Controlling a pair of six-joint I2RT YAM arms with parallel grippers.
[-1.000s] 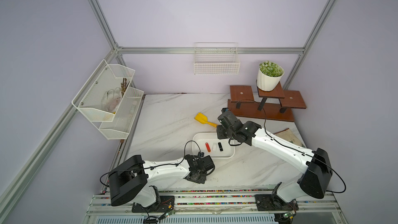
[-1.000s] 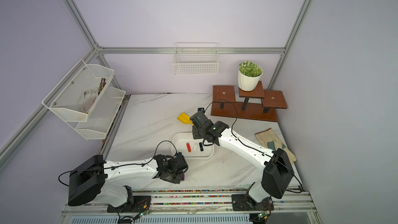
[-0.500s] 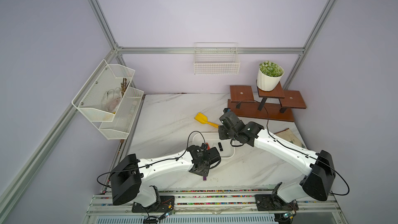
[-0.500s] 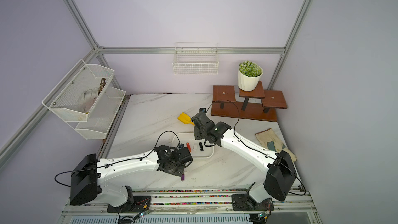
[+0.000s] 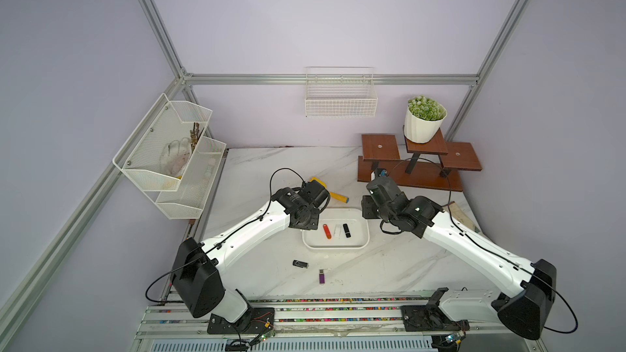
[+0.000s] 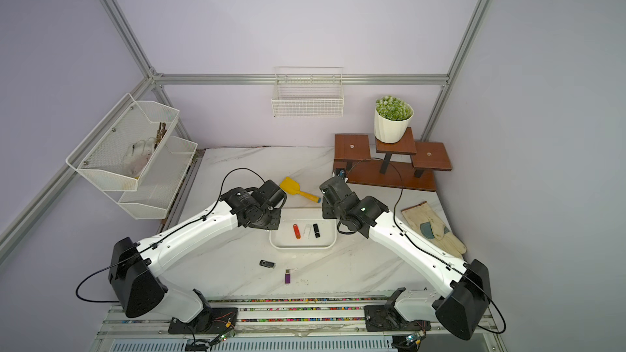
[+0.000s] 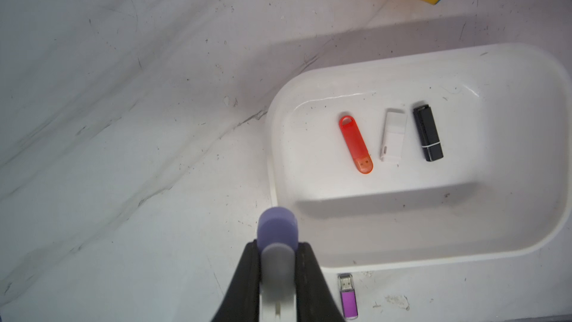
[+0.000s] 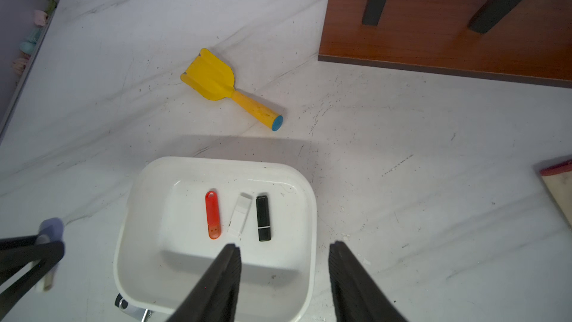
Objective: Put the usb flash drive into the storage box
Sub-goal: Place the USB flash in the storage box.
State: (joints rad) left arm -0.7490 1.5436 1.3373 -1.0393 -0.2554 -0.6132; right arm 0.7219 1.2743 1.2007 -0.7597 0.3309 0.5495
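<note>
My left gripper carries the held drive over the tray's rim next, down, then releases it. The tray's bare bottom (image 6: 288, 234) (image 7: 326, 165) beside the red drive lies below it, past that rim.
My left gripper (image 7: 277, 250) is shut on a usb flash drive (image 7: 277, 226) with a lavender cap and a pale body. It hovers just outside the left edge of the storage box (image 7: 402, 57), a shallow white tray (image 5: 333, 248). A red drive (image 5: 326, 231), a white drive (image 5: 337, 230) and a black drive (image 5: 346, 230) lie side by side in the tray. My right gripper (image 8: 284, 244) is open and empty above the tray's right side. The right wrist view shows the left gripper (image 8: 46, 243) left of the tray. In both top views the left jaws are hidden under the wrist.
A purple drive (image 5: 322, 276) and a black swivel drive (image 5: 300, 264) lie on the marble in front of the tray. A yellow scoop (image 5: 335, 195) lies behind it. A wooden stand (image 5: 410, 177) with a plant pot (image 5: 423, 123) is at the back right, and a glove (image 6: 430, 228) lies to the right.
My left arm has swung from the table's front up to the tray's left edge, carrying the lavender-capped drive. The right arm has drawn back a little to the right.
</note>
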